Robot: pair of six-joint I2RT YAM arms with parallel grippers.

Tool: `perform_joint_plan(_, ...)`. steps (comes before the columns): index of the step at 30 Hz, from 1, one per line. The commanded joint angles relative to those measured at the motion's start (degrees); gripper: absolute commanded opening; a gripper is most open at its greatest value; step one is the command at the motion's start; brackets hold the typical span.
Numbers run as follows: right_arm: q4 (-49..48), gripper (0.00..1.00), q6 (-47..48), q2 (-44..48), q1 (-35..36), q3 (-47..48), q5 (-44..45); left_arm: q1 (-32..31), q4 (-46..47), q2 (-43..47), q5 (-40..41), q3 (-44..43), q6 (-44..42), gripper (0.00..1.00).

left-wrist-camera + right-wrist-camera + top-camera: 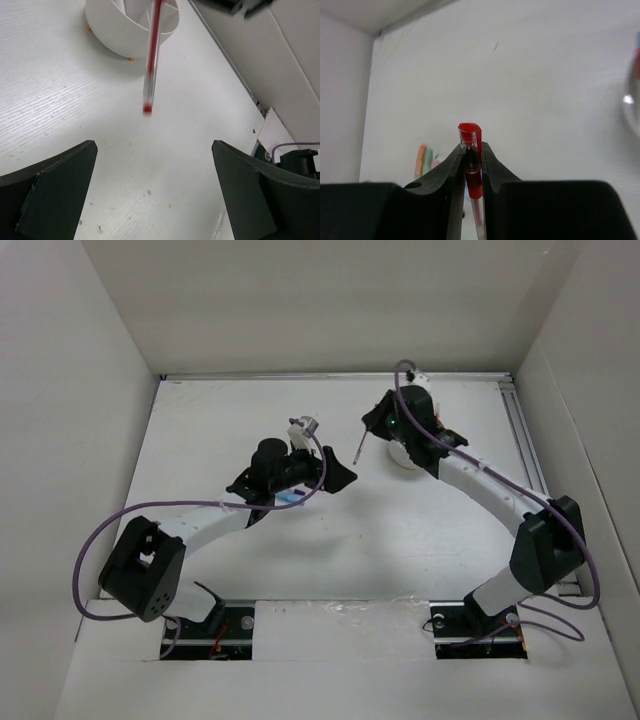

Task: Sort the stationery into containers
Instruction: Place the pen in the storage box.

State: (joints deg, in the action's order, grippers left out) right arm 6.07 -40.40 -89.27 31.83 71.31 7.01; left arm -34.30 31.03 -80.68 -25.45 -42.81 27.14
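My right gripper swings next over the white tub, below it and to its right in the top view, then lowers and releases the pen [358,448]. The pen hangs outside the tub.
My right gripper [372,423] [470,152] is shut on a thin red pen [358,448] [469,132], gripped near its cap, and holds it above the table just left of the round white tub [405,457]. In the left wrist view the pen [151,60] hangs in front of the divided tub [115,30]. My left gripper [340,476] [154,147] is open and empty over bare table, facing the tub. Short pastel orange and green pieces [423,159] lie on the table behind the right fingers. A small blue and pink piece [293,498] shows under the left wrist.
White walls enclose the table on the left, back and right. A metal rail [520,430] runs along the right edge. The right arm hides much of the tub in the top view.
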Motion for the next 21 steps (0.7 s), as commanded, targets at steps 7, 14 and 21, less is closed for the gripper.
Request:
perform_joint_plan(7,1.93,0.00,-7.75,5.42,-15.39,4.19,29.37,-0.15,3.78,4.84,0.76,1.06,0.20,1.00)
perform_joint_plan(14,1.93,0.00,-8.99,3.16,-22.69,2.26,36.06,-0.15,3.25,5.36,0.76,1.06,0.20,1.00)
perform_joint_plan(21,1.05,0.00,-6.90,-4.49,-23.40,5.67,39.49,-0.15,2.73,5.36,1.46,1.06,0.20,1.00)
